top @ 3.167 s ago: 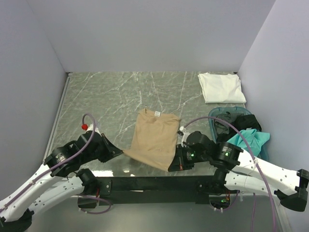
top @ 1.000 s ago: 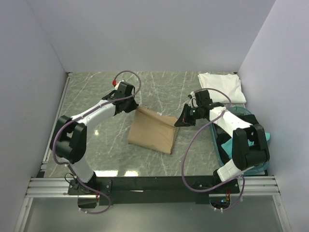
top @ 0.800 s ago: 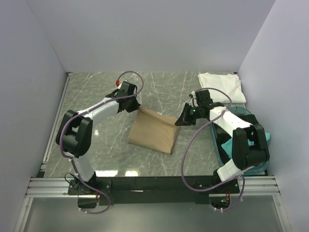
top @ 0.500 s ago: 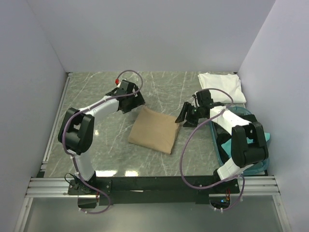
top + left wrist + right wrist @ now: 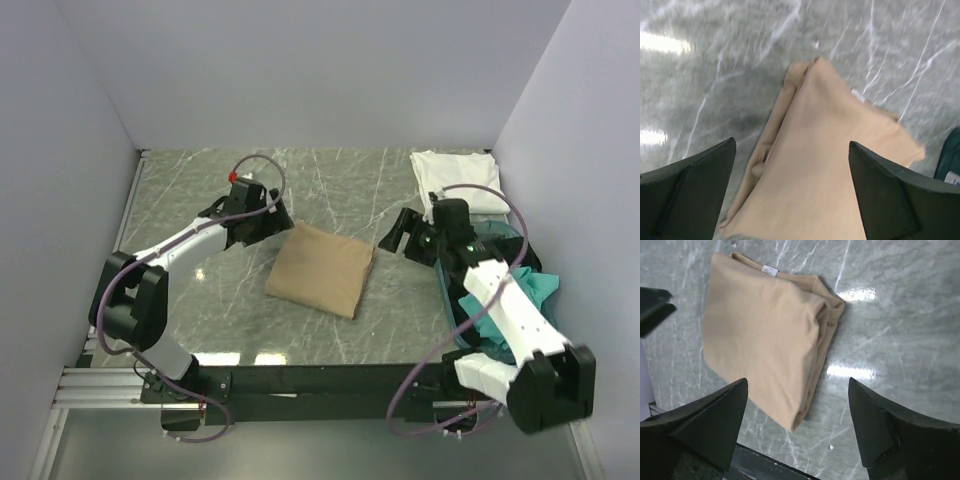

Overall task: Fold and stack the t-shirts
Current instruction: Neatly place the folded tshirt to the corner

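My left gripper should next go back down to the middle of the tan t-shirt's layered edge (image 5: 282, 258) (image 5: 761, 155) and pinch the stacked layers. The layered edge is below and back of my left gripper.
The tan t-shirt (image 5: 320, 268) lies folded in a flat rectangle in the middle of the table. It fills the left wrist view (image 5: 830, 165) and shows in the right wrist view (image 5: 765, 335) with its neck label on top. My left gripper (image 5: 268, 226) hovers open just off the shirt's far-left corner, nothing between its fingers (image 5: 690, 190). Off the shirt's far-right corner my right gripper (image 5: 394, 238) is open too and holds nothing. A folded white t-shirt (image 5: 458, 180) rests at the back right. A teal t-shirt (image 5: 530, 288) hangs crumpled in the basket.
A shallow teal plastic basket (image 5: 497, 228) stands at the right edge under my right arm; a finger of my right gripper shows in the left wrist view (image 5: 951, 160). Walls close the table on three sides. A black rail (image 5: 320, 382) runs along the near edge.
Both grippers opened and let go of the tan shirt's hem corners; the lifted edge dropped flat. Both grippers had moved from the shirt's near side to its far corners, and the right arm swung right.
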You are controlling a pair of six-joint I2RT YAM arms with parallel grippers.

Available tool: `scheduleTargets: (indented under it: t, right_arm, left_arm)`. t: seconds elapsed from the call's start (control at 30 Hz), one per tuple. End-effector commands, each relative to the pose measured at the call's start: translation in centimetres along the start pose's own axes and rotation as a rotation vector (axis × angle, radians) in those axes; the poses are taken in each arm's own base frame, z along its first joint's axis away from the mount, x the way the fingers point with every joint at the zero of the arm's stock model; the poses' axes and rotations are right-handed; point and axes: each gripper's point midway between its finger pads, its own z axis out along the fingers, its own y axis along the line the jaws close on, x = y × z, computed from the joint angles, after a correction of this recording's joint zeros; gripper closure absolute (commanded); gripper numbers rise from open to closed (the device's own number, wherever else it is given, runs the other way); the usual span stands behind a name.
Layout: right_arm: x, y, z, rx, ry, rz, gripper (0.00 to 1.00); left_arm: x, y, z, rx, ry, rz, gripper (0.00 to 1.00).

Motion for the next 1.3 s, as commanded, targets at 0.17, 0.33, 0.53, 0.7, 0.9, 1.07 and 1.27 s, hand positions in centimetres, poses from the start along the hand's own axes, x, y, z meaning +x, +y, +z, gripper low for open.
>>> scheduleTargets:
  t: [0.17,0.33,0.53,0.7,0.9,1.07,1.27]
  right_arm:
    - [2.1,-2.8,-4.5,0.073,-0.136,-0.01,0.11]
    - [2.6,-2.5,-6.0,0.037,-0.177,-0.022,0.09]
    - [3.4,-2.9,-6.3,0.033,-0.18,-0.021,0.09]
    - [3.4,-2.7,-6.7,0.016,-0.2,-0.036,0.09]
    - [2.9,-3.5,-7.1,0.053,-0.24,-0.05,0.09]
    - [2.7,-3.4,-6.5,0.042,-0.238,-0.083,0.09]
    - [2.2,-3.4,-5.5,0.042,-0.232,-0.097,0.09]
  left_arm:
    - [4.7,1.8,0.9,0.047,0.117,0.076,0.01]
    - [6.5,3.2,2.2,0.008,0.159,0.073,0.01]
    - [8.7,4.2,3.8,-0.059,0.208,0.107,0.36]
    - [10.4,4.7,4.8,-0.121,0.247,0.136,0.58]
    - [9.5,5.8,5.4,-0.257,0.195,0.181,0.99]
    - [6.3,6.4,5.0,-0.356,0.091,0.232,0.99]
    - [1.3,8.6,4.1,-0.543,-0.073,0.314,0.99]
